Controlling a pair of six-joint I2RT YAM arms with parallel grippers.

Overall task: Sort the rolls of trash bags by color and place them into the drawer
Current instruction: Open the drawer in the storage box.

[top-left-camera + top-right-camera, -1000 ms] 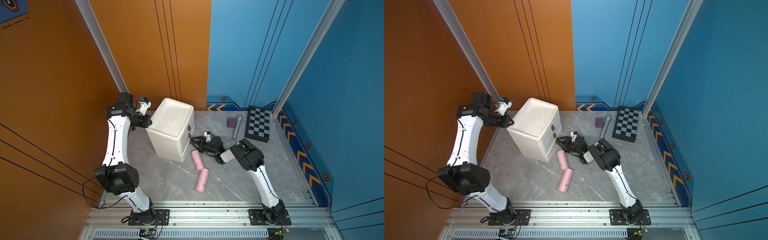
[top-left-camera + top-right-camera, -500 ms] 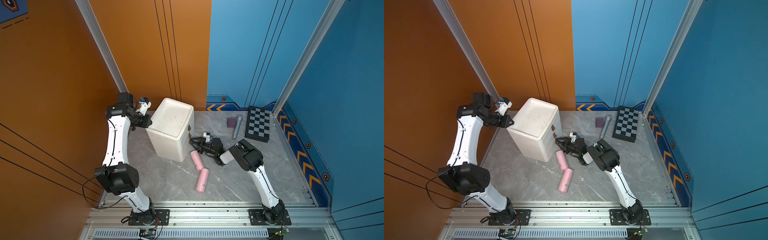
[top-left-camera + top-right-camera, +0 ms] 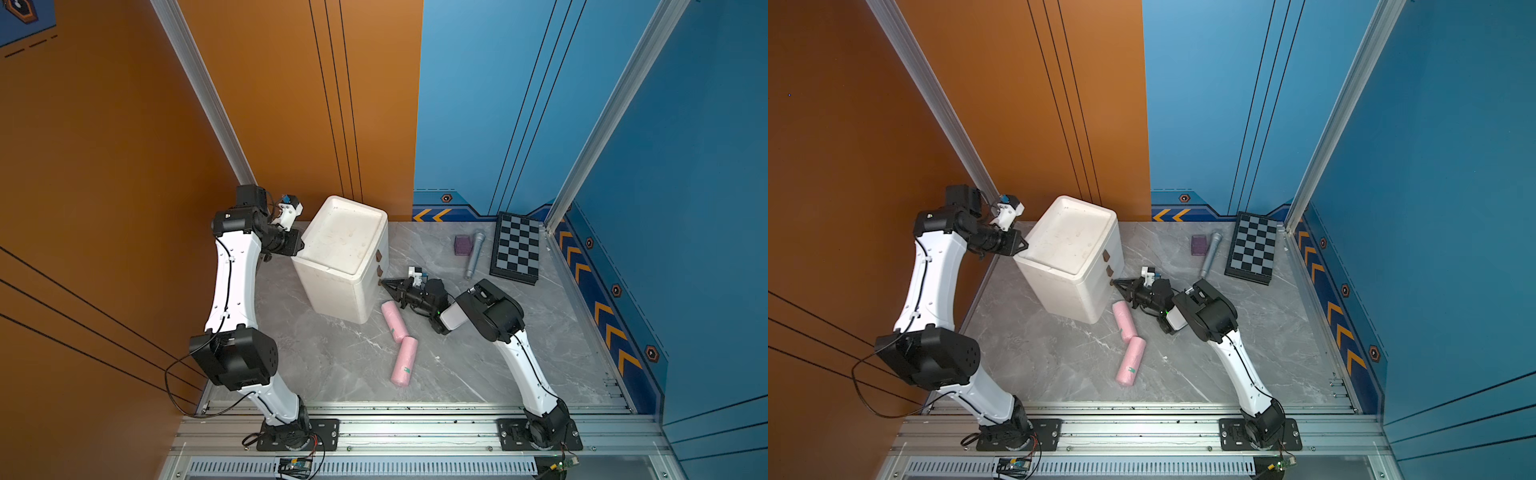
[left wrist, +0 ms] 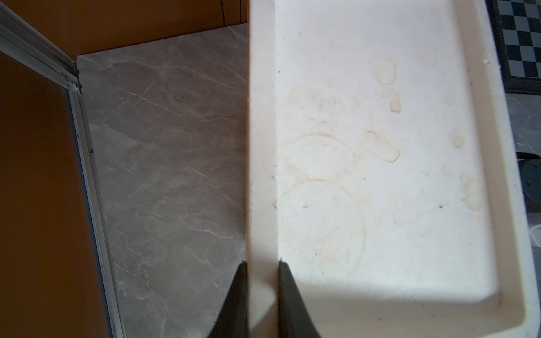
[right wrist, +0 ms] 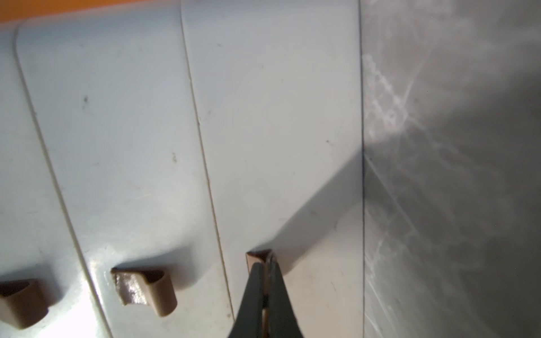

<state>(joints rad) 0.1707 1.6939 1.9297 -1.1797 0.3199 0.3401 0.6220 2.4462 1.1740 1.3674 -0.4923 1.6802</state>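
I need to pull the lowest brown pull tab [image 3: 380, 282] [image 5: 258, 255] away from the storage box next with my right gripper, low over the table, and let go of it. The front of the drawer is closed.
The white drawer [image 3: 332, 293] [image 3: 1065, 291] stands at the back left of the table, with all three fronts closed. My left gripper [image 3: 297, 246] [image 3: 1022, 246] [image 4: 262, 263] is shut on the rim [image 4: 261, 146] of its tray-like top. My right gripper [image 3: 383, 283] [image 3: 1115, 282] [image 5: 263, 260] is low at the front face, shut on the lowest brown pull tab [image 5: 258, 255]. The two tabs above, one [image 5: 143, 288] and another [image 5: 20, 301], are free. Two pale pink rolls of trash bags, one [image 3: 395, 320] [image 3: 1124, 321] and another [image 3: 404, 360] [image 3: 1132, 360], lie on the table just in front of the drawer, to the left and front of the right arm's wrist.
At the back right lie a black-and-grey chequered board [image 3: 517, 247], a grey stick [image 3: 473, 254] and a small purple cube [image 3: 463, 244]. Orange and blue walls close in the table on three sides. The right arm's elbow [image 3: 492, 309] hangs over the middle of the table.
My right gripper has moved in toward the drawer's front and closed on the lowest pull tab. The left arm and the pink rolls have not moved.
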